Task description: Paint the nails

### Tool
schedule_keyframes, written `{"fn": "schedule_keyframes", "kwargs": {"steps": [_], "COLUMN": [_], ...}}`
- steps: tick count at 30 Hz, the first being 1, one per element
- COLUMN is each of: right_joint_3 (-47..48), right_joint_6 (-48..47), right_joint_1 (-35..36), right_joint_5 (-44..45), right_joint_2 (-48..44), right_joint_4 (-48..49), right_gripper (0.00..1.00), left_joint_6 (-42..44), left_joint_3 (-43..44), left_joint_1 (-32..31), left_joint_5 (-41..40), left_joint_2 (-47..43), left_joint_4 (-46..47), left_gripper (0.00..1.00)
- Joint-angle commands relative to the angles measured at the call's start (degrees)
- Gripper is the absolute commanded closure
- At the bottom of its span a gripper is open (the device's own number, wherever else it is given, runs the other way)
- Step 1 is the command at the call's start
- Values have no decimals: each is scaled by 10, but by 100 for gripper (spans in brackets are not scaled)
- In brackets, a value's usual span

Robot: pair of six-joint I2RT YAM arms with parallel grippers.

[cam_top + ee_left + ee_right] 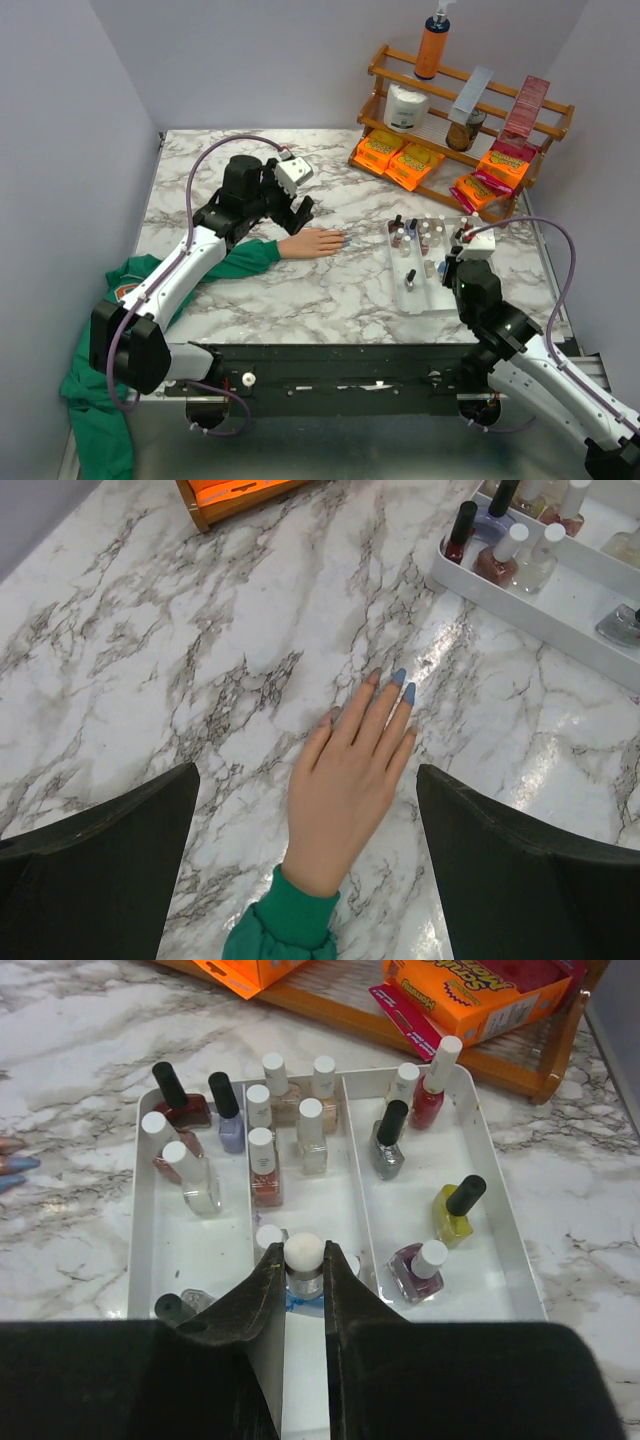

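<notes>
My right gripper will next move outward and down to let go of the polish bottle on the bare middle of the tray's bottom, because that spot is below and outward of the gripper.
The peach fake hand lies flat on the marble, its green sleeve trailing left. Of its nails, two are blue and the others look pale; the blue tips also peek in at the left edge of the right wrist view. My left gripper hovers over the hand, open wide, with a finger on each side and touching nothing. My right gripper is shut on the white cap of a small polish bottle around the middle of the white tray.
The tray holds several polish bottles, among them yellow, red and lilac. A wooden rack with orange packets, jars and a tall orange bottle stands at the back right. The green garment hangs off the table's left front.
</notes>
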Motion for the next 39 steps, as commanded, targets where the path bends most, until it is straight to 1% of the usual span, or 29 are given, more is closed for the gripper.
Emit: {"fn": "schedule_keyframes", "kwargs": {"steps": [1, 3, 7, 10, 11, 13, 14, 16, 17, 21, 25, 31, 34, 39], "right_joint_3": [-11, -10, -8, -2, -1, -3, -4, -4, -1, 5, -8, -30, -37, -53], "right_joint_6": [-106, -117, -126, -166, -172, -180, -182, -184, -184, -168, -144, -117, -112, -106], "right_joint_1": [-2, -2, -5, -29, -53, -77, -103, -126, -149, -200, -215, -223, -231, -244], "right_joint_5": [21, -2, -10, -22, -48, -82, -116, -146, -180, -247, -258, -271, -251, -229], "right_joint_2": [20, 26, 35, 57, 64, 83, 90, 108, 126, 175, 209, 248, 275, 288], "right_joint_4": [77, 108, 156, 184, 198, 216, 238, 255, 267, 285, 296, 345, 361, 406], "right_gripper": [99, 99, 99, 99, 99, 99, 99, 99, 99, 99, 99, 99, 99, 99], "left_joint_6": [3, 2, 2, 2, 2, 1, 2, 1, 2, 3, 8, 10, 10, 9], "left_joint_3": [-14, -16, -13, -10, -8, -5, -4, -3, -3, -3, -2, 9, 15, 22], "left_joint_1": [10, 13, 16, 18, 18, 20, 20, 21, 21, 23, 25, 30, 32, 37], "left_joint_5": [28, 31, 36, 40, 44, 46, 47, 48, 48, 48, 47, 50, 53, 58], "left_joint_2": [-5, 1, 14, 19, 23, 25, 27, 30, 31, 35, 37, 51, 56, 60], "left_joint_4": [37, 42, 45, 46, 45, 44, 44, 44, 44, 42, 40, 36, 34, 31], "left_gripper": [1, 1, 1, 1, 1, 1, 1, 1, 1, 1, 1, 1, 1, 1]}}
